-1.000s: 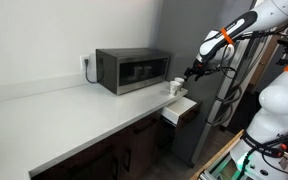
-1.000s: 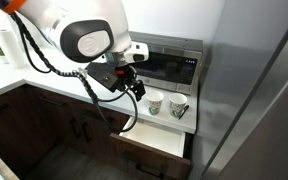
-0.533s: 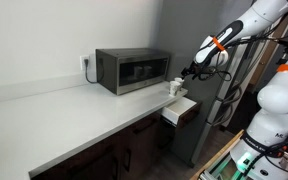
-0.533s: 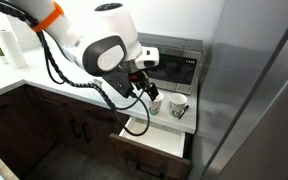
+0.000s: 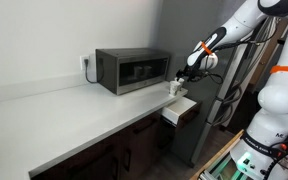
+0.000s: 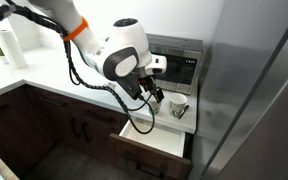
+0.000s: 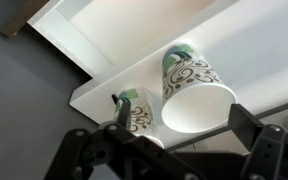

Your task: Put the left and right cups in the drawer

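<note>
My gripper should lower toward the nearer cup next, to straddle that cup's rim there, since the nearer cup's opening lies below my gripper.
Two small white cups with dark swirl patterns stand side by side on the counter's end, by the microwave. In the wrist view the nearer cup lies between my open fingers, its mouth towards the camera, and the other cup is beside my left finger. My gripper is open and empty, just above them. In an exterior view my gripper covers one cup; the other cup shows beside it. The drawer stands open below the cups and also shows in the wrist view.
A white countertop runs along the wall over dark cabinet doors. A grey fridge stands close beside the cups and drawer. A white robot base stands across the floor from the counter.
The arm has swung towards the cups. My gripper moved from beside the counter's edge to just over the cups and stayed open. The cups and drawer have not moved.
</note>
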You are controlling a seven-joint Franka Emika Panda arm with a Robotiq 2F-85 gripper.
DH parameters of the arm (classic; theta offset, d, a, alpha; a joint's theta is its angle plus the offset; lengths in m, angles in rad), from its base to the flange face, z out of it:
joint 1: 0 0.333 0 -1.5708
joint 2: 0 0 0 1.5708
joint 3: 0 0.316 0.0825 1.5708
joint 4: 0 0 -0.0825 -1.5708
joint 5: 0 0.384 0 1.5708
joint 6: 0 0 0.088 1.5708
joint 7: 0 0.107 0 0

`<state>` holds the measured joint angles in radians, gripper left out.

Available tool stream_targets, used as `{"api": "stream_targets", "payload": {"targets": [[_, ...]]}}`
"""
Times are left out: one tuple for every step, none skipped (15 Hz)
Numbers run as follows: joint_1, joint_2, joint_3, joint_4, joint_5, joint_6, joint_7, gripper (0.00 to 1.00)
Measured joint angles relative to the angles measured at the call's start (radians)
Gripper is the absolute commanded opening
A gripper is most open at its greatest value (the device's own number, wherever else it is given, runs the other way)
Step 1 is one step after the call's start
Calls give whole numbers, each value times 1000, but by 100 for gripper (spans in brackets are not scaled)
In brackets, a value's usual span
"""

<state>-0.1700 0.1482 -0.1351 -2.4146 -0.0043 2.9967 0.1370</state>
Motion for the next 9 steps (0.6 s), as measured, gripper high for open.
{"api": "stream_targets", "payload": {"targets": [[3, 15, 0, 15, 9, 0, 0, 100], [6, 30, 1, 29, 18, 0, 0, 100], [8, 44, 1, 42, 25, 0, 0, 100], [10, 58, 1, 56, 31, 0, 0, 100], [11, 71, 1, 67, 33, 0, 0, 75], [12, 82, 1, 77, 34, 0, 1, 73], [13, 94, 0, 85, 35, 0, 1, 66], [14, 105, -1, 92, 35, 0, 1, 56], [14, 115, -1, 98, 35, 0, 1, 49]]}}
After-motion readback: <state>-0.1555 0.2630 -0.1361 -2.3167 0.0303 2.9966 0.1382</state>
